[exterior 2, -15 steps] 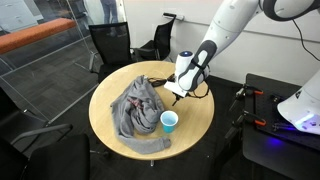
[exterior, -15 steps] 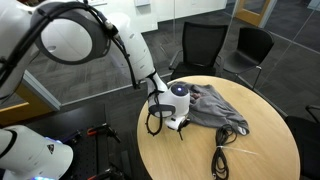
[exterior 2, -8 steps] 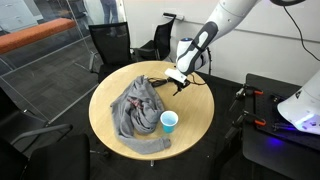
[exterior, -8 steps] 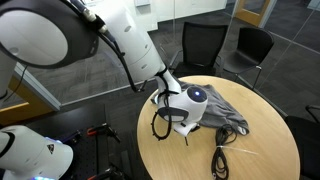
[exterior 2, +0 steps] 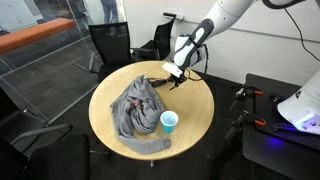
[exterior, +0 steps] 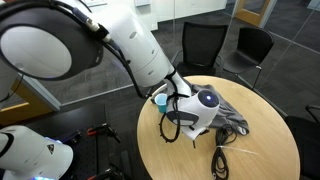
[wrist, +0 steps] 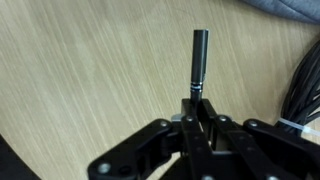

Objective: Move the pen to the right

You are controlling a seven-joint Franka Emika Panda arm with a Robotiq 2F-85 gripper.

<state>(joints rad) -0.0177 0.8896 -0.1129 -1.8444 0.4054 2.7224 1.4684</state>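
Observation:
I will lower my gripper slightly outward to the bare wood below, next to the cable bundle, and let go of the pen that I am holding above the table.
The pen is a thin dark stick. In the wrist view it sticks straight out from between my fingertips, above the wooden table. My gripper is shut on its lower end. In both exterior views the gripper hangs over the round table next to the grey cloth. The pen shows as a small dark stick below the gripper in those views.
A blue cup stands on the table near the cloth, and shows partly behind my arm. A coiled black cable bundle lies close to the gripper. Office chairs stand around the table's rim.
My arm has swung across the table with the gripper shut, moving along the cloth's edge and toward the table's far side in an exterior view.

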